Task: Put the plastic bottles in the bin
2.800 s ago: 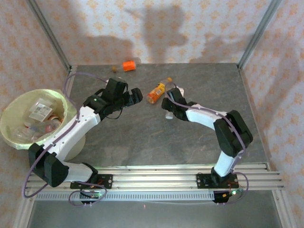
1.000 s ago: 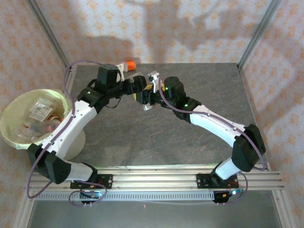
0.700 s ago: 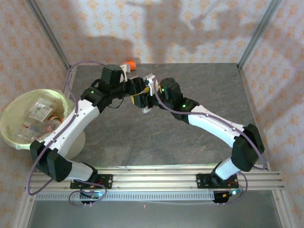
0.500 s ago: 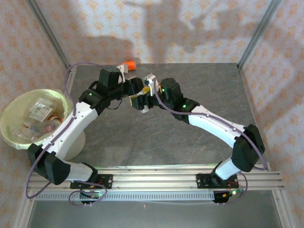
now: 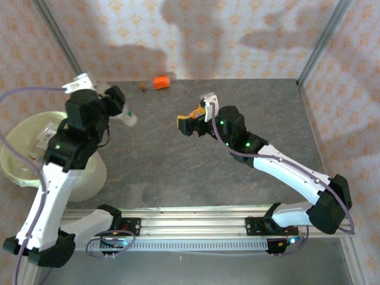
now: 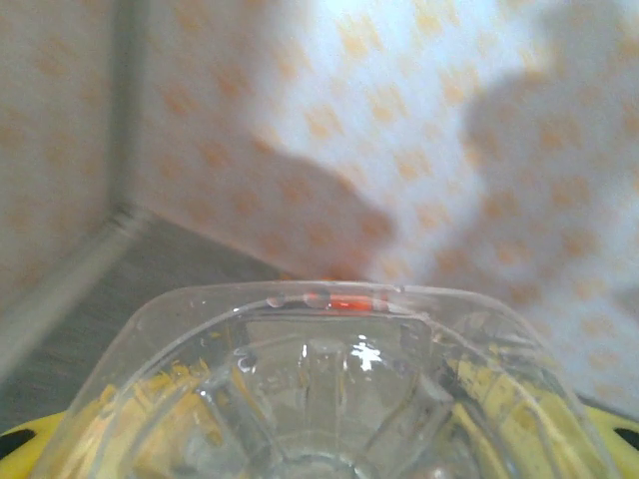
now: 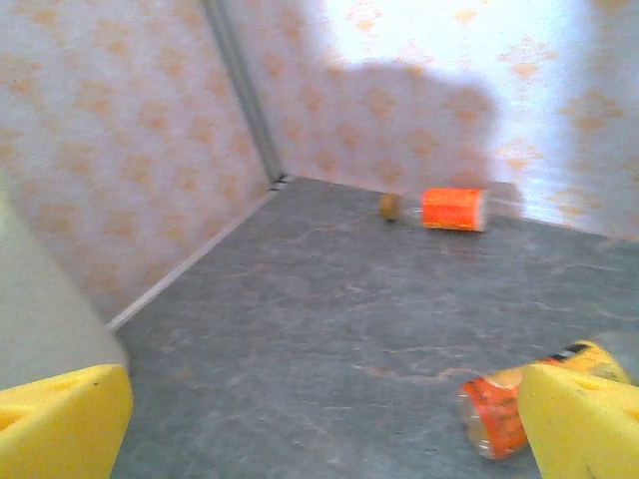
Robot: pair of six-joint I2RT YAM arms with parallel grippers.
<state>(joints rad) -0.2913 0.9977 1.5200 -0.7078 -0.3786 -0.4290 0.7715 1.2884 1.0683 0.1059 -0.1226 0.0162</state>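
Note:
My left gripper should swing the clear plastic bottle (image 5: 128, 119) from outside the bin's rim toward the side, over the bin's opening (image 5: 38, 146), and let it go.
My left gripper (image 5: 120, 110) is raised over the table's left side, shut on a clear plastic bottle (image 5: 128, 119). In the left wrist view the bottle's ribbed base (image 6: 319, 399) lies between the yellow fingers (image 6: 18, 439). The bin (image 5: 15, 142), white with a pale yellow-green liner, stands just left of that arm. My right gripper (image 5: 191, 122) hovers open at mid-table, its yellow fingers (image 7: 60, 419) wide apart with nothing between them. An orange-labelled bottle (image 5: 199, 111) lies right beside it, by the right finger (image 7: 489, 414). Another orange-labelled bottle (image 5: 161, 81) lies by the back wall (image 7: 454, 210).
Patterned walls close the table at the back and both sides, with metal posts in the corners. A small brown cap (image 5: 143, 85) is on the far bottle. Several discarded items lie in the bin under the left arm. The arms' rail runs along the near edge.
The clear bottle passed from the right gripper to the left. The left gripper shut on it, lifted and swung left toward the bin. The right gripper opened and drew back right.

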